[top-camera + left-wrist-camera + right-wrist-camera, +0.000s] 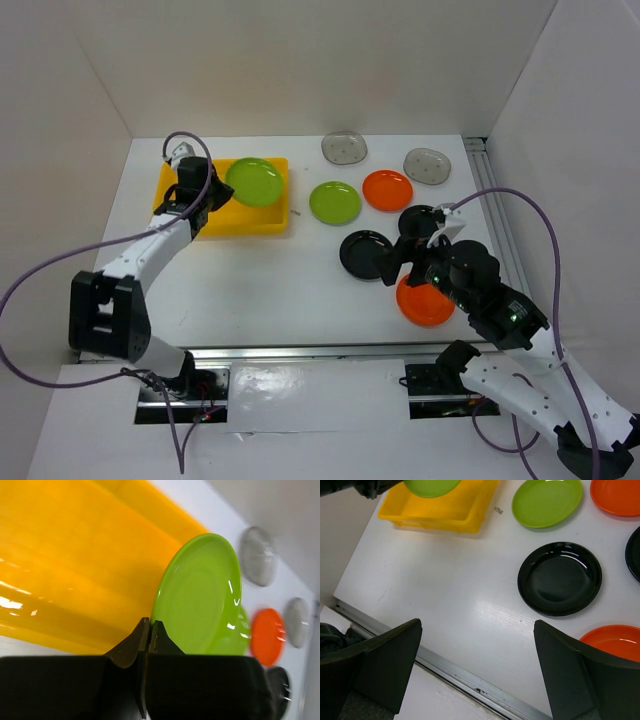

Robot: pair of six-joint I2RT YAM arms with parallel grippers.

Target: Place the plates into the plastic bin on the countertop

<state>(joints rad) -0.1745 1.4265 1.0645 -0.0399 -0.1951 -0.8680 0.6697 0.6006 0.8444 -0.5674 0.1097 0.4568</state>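
I will lower the lime green plate [254,182] with my left gripper next, inside the sides of the yellow bin [220,215], and then let go of the plate's rim. The plate is hanging above the bin.
The yellow plastic bin [220,215] lies at the back left of the white countertop [270,290]. My left gripper [218,190] is shut on the rim of a lime green plate [254,182] and holds it tilted over the bin. In the left wrist view the closed fingertips [150,624] pinch that plate [200,595] above the bin [75,555]. My right gripper [477,625] is open and empty over bare table, near a black plate [560,577] and an orange plate [615,640]. It also shows in the top view [398,258].
On the table lie a second green plate [335,203], an orange plate [387,190], two grey plates [344,148] [427,165], two black plates [362,253] [422,218] and an orange plate [425,303]. White walls stand on three sides. A metal rail [300,352] runs along the near edge.
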